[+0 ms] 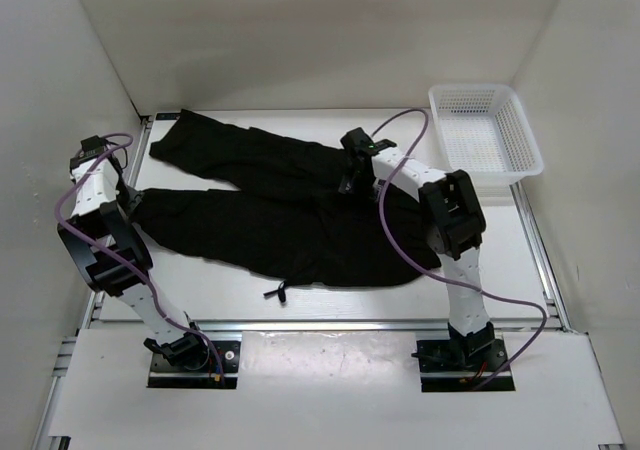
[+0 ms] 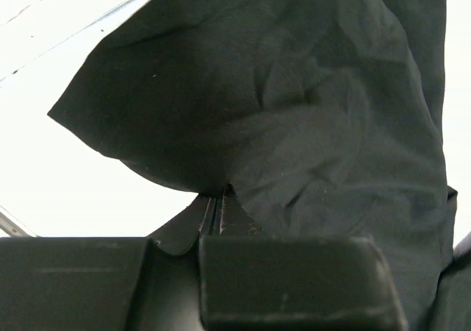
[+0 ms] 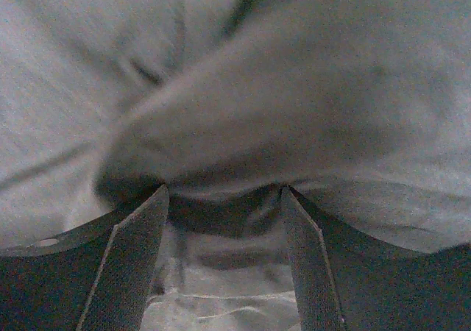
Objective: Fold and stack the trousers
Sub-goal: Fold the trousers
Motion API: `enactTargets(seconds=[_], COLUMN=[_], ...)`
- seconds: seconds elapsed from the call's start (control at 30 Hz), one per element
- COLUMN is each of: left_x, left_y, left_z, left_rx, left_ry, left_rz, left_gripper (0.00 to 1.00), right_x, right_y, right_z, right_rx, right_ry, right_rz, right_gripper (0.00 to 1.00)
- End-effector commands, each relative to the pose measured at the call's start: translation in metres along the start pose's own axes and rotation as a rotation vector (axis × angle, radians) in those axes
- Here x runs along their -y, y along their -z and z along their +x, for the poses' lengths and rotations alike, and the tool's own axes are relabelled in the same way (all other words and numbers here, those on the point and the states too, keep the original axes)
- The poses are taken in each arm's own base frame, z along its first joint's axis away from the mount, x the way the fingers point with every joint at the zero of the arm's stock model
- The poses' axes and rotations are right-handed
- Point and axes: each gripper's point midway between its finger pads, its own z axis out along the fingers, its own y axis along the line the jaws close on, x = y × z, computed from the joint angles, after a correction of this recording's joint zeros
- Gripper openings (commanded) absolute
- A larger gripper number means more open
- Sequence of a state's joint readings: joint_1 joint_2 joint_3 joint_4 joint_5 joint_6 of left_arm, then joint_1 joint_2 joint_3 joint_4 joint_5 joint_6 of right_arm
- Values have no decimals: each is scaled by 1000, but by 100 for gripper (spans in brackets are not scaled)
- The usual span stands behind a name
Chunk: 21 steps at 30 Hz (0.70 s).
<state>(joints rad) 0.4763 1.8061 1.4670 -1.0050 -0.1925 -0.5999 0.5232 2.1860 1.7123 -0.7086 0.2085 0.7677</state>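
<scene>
I need to bring my right gripper back and sideways onto the trousers' near waistband end next, since it lies back and to the gripper's right in the top view.
The black trousers (image 1: 270, 232) lie spread on the white table, both legs pointing left and the waist to the right. A small cord (image 1: 280, 292) dangles at the near edge. My left gripper (image 1: 128, 202) is at the hem end of the near leg. In the left wrist view its jaws (image 2: 219, 198) are shut on the edge of the cloth (image 2: 294, 110). My right gripper (image 1: 350, 182) is down on the cloth where the legs meet. In the right wrist view it (image 3: 224, 191) is open, with a raised fold of cloth (image 3: 294, 88) between the fingertips (image 3: 151, 206).
A white mesh basket (image 1: 485, 135) stands at the back right corner of the table. White walls close in the table on the left, back and right. The far leg reaches the back left corner (image 1: 185, 120).
</scene>
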Motion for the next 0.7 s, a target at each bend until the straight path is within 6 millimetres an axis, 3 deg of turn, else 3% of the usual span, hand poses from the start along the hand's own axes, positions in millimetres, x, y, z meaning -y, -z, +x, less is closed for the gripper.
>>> enactTargets(seconds=[0.0, 0.1, 0.13, 0.17, 0.2, 0.27, 0.3, 0.33, 0.37, 0.4, 0.43, 0.47, 0.57, 0.6, 0.67], left_x=[-6, -5, -5, -5, -5, -3, -3, -2, -2, -1, -1, -1, 3, 4, 7], left_y=[22, 22, 22, 22, 19, 21, 21, 18, 18, 20, 20, 20, 20, 21, 27], left_z=[-11, -10, -10, -10, -9, -11, -11, -9, -9, -12, -12, -12, -10, -9, -9], left_rx=[66, 60, 60, 60, 51, 59, 59, 46, 46, 53, 54, 54, 42, 36, 40], left_ry=[22, 22, 22, 22, 20, 22, 22, 20, 20, 21, 21, 21, 21, 20, 14], left_rz=[9, 18, 18, 18, 12, 17, 17, 19, 19, 24, 25, 25, 42, 50, 78], left_gripper=[10, 10, 10, 10, 10, 10, 10, 10, 10, 10, 10, 10, 10, 10, 10], right_x=[-12, -10, -13, -8, -5, 15, 25, 39, 70, 84, 100, 133, 163, 175, 187], right_y=[11, 38, 66, 77, 110, 127, 157, 163, 148, 168, 166, 160, 160, 146, 137], right_z=[0, -12, -23, -23, -33, -25, -29, -25, -6, -1, 9, 33, 64, 86, 111], right_rx=[10, 72, 124, 139, 208, 232, 284, 288, 236, 265, 253, 230, 208, 158, 106], right_ry=[62, 52, 41, 38, 22, 18, -35, -70, -111, -182, -218, -269, -352, -375, -448], right_rz=[-9, -24, -60, -62, -92, -75, -111, -107, -59, -104, -106, -89, -138, -118, -146], right_gripper=[67, 69, 71, 72, 73, 75, 75, 75, 75, 71, 69, 67, 66, 66, 66])
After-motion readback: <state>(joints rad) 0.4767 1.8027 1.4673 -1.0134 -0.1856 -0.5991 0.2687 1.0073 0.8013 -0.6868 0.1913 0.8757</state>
